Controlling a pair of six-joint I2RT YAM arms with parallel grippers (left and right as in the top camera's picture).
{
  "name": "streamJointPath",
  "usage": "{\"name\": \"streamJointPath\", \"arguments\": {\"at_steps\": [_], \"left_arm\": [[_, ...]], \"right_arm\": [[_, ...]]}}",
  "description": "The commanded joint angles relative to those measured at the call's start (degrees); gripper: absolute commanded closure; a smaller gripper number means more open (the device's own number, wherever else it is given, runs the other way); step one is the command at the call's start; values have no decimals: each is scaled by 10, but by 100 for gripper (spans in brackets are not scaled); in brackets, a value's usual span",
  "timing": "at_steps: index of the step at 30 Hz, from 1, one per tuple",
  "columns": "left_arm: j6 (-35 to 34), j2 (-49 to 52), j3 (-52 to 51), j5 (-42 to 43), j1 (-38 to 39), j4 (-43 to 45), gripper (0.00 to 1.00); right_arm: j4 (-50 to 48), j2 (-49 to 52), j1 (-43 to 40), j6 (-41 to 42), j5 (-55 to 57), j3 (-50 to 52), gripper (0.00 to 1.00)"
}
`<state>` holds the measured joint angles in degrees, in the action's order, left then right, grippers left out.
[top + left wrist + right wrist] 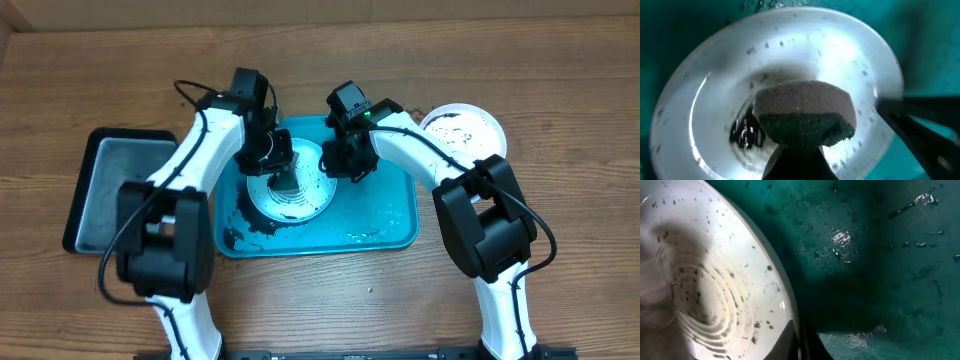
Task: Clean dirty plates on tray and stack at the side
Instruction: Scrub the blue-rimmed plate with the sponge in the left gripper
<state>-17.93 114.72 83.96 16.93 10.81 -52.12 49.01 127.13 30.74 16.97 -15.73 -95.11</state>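
Observation:
My left gripper lifts the sponge [289,181] over to the black tray's bare bottom next, lowers and releases it, since that bottom lies to the gripper's left in the overhead view.
A pale plate [300,200], speckled with black dirt, lies on the turquoise tray [390,215]. My left gripper [277,158] is shut on a brown-and-green sponge [289,181] and holds it above the plate. The left wrist view shows the sponge [805,110] above the plate [705,100], held by the fingers [795,167]. My right gripper [345,160] is shut on the plate's right rim; the right wrist view shows its fingers [800,342] pinching the rim of the plate [715,280] over the wet tray [880,280]. A white dirty plate [462,130] sits on the table to the right of the tray.
A black rectangular tray [120,190] lies left of the turquoise tray. Black dirt [240,235] is smeared on the turquoise tray's front left corner. Bare wooden table [560,250] surrounds both trays.

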Motion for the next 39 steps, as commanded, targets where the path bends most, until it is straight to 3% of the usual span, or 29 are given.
{"name": "streamJointPath", "arguments": {"at_steps": [1,4,8,9,11,16,19,25,28,35,37,39], "left_arm": [[-9,42,-4,0,5,20,96],[4,66,-4,-16,5,35,96],[3,78,-4,-163,1,29,96],[3,77,-3,-244,0,17,96],[-1,76,3,-323,0,-3,96],[-15,74,32,-438,0,-55,96],[-24,74,69,-409,1,-86,96],[26,74,133,-44,9,-106,96],[25,75,124,78,15,-77,96],[20,77,80,75,54,-29,96],[13,77,65,33,62,-20,96],[-38,78,45,-80,64,-23,96]], "right_arm": [[-1,6,-1,-7,-4,3,96],[-1,6,-1,-7,-4,3,96],[2,6,-1,-7,-2,3,96],[4,6,-1,-7,7,3,96],[7,6,-1,-7,22,3,96],[5,6,-1,-6,28,3,96],[5,6,-1,-6,28,3,96],[5,6,-1,-5,28,3,96],[5,6,-1,-4,28,3,96],[5,6,-1,-4,28,3,96],[5,6,-1,-3,28,3,96],[7,6,-1,-2,28,3,96]]}}
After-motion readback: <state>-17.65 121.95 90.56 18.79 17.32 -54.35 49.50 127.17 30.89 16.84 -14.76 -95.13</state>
